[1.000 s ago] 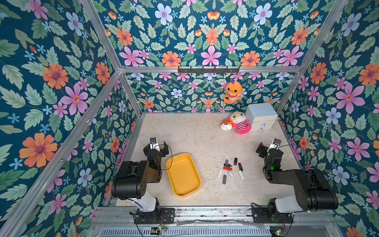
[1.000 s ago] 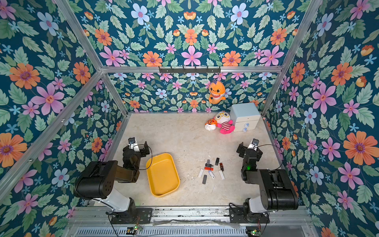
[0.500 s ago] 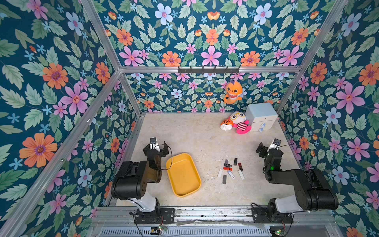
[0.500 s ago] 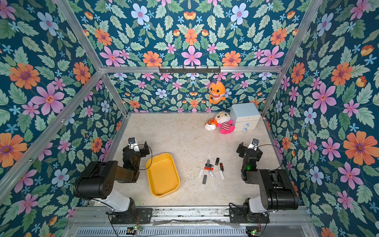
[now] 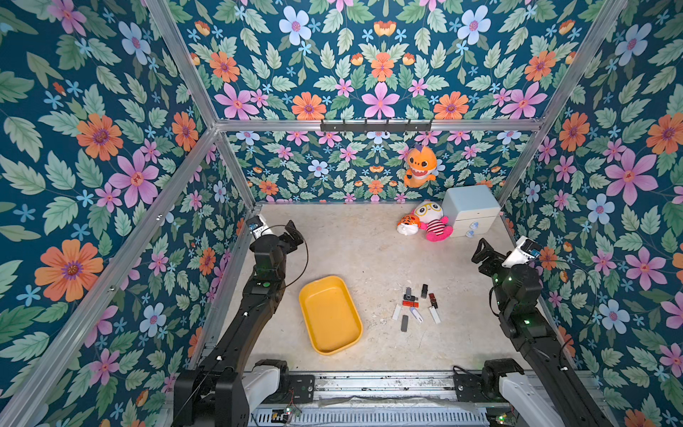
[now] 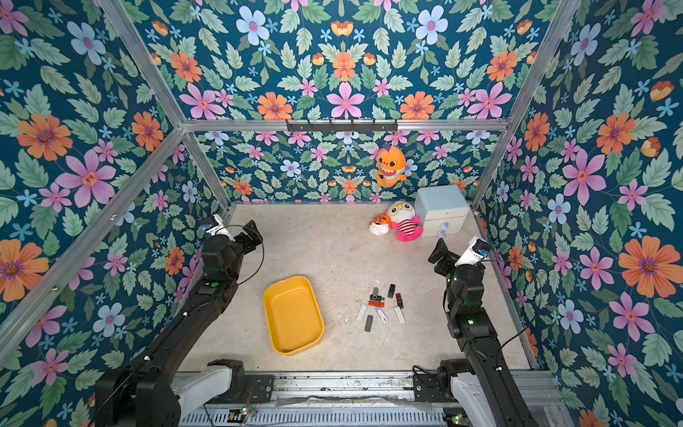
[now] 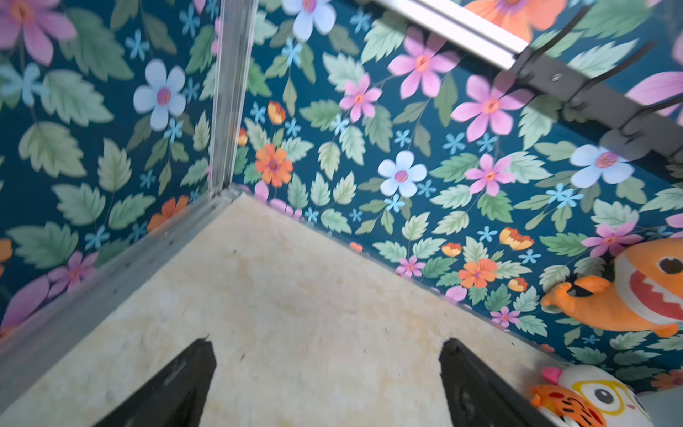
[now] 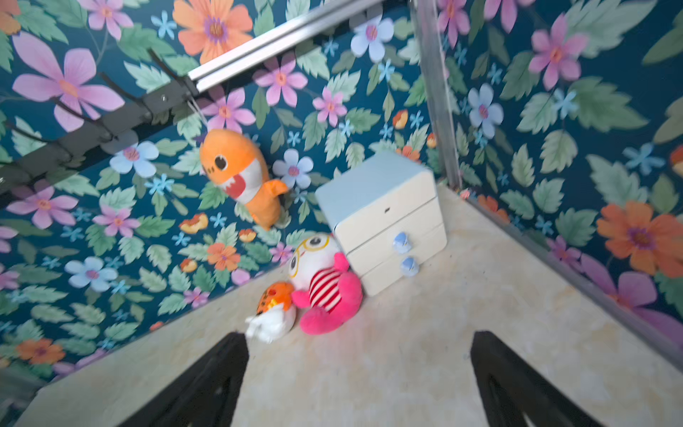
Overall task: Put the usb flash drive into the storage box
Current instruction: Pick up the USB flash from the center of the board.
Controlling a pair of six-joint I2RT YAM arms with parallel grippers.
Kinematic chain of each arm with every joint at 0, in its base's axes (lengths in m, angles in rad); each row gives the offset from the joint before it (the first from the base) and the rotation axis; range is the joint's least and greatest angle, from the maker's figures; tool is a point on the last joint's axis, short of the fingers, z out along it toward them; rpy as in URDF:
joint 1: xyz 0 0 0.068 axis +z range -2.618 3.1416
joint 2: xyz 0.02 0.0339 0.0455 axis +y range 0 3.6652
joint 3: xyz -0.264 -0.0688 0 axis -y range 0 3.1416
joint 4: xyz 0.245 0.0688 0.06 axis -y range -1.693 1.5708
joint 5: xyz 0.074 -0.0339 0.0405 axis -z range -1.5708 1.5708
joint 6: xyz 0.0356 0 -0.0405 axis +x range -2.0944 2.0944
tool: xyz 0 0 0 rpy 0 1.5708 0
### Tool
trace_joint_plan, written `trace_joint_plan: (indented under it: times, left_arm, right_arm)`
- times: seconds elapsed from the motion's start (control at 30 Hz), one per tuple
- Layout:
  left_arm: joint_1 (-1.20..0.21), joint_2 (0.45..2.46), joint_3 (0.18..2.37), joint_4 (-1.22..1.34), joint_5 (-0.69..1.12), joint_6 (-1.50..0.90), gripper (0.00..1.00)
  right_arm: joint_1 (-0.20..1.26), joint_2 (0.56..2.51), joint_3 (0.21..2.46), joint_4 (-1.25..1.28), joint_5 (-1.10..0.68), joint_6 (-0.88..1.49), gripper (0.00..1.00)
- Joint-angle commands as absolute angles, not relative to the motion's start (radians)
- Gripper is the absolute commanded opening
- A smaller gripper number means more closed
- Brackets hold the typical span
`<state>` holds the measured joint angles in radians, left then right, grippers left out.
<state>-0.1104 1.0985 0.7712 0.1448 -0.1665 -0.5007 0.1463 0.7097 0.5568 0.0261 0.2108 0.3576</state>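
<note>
The white drive beside the red-and-black one is at the cluster's edge, so my right gripper will next move back and down onto it, tilting its fingers floorward.
The storage box, a shallow yellow tray with nothing in it, lies on the floor left of centre in both top views. Right of it, several usb flash drives in white, black and red lie in a loose cluster. My left gripper hangs open above the floor by the left wall, beyond the tray. In the left wrist view its fingers frame only bare floor. My right gripper is open near the right wall, beyond the drives. The right wrist view shows nothing between its fingers.
A pale blue-white drawer cabinet stands in the back right corner, with a pink striped plush and a small tiger plush beside it. An orange shark plush hangs on the back wall. Floral walls enclose the floor.
Both arms have risen out of their folded poses and now stand stretched up, grippers higher and closer to the side walls. Both grippers stay open. Tray and drives have not moved.
</note>
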Motion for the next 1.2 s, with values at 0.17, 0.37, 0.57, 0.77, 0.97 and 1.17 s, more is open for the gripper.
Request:
trace_joint_plan:
  times: [0.17,0.37,0.57,0.77,0.97,1.17]
  left_arm:
    - [-0.107,1.068,0.905,-0.517,0.118,-0.481,0.95]
    - [-0.107,0.95,0.844,-0.548,0.098,-0.405,0.95]
    - [-0.108,0.916,0.776,-0.53,0.098,-0.37,0.94]
    - [-0.107,0.932,0.772,-0.531,0.114,-0.365,0.94]
    - [-0.108,0.954,0.772,-0.536,0.117,-0.365,0.92]
    - [-0.109,0.953,0.769,-0.535,0.112,-0.367,0.92]
  right_arm:
    - [0.193,0.954,0.645,-0.606,-0.173,0.524,0.97]
    - [0.352,1.043,0.638,-0.649,-0.059,0.556,0.93]
    - [0.421,1.118,0.641,-0.635,-0.049,0.54,0.85]
    - [0.508,1.204,0.678,-0.643,-0.004,0.518,0.8]
    - [0.533,1.26,0.683,-0.625,-0.002,0.495,0.68]
    - [0.552,1.327,0.695,-0.604,-0.009,0.464,0.62]
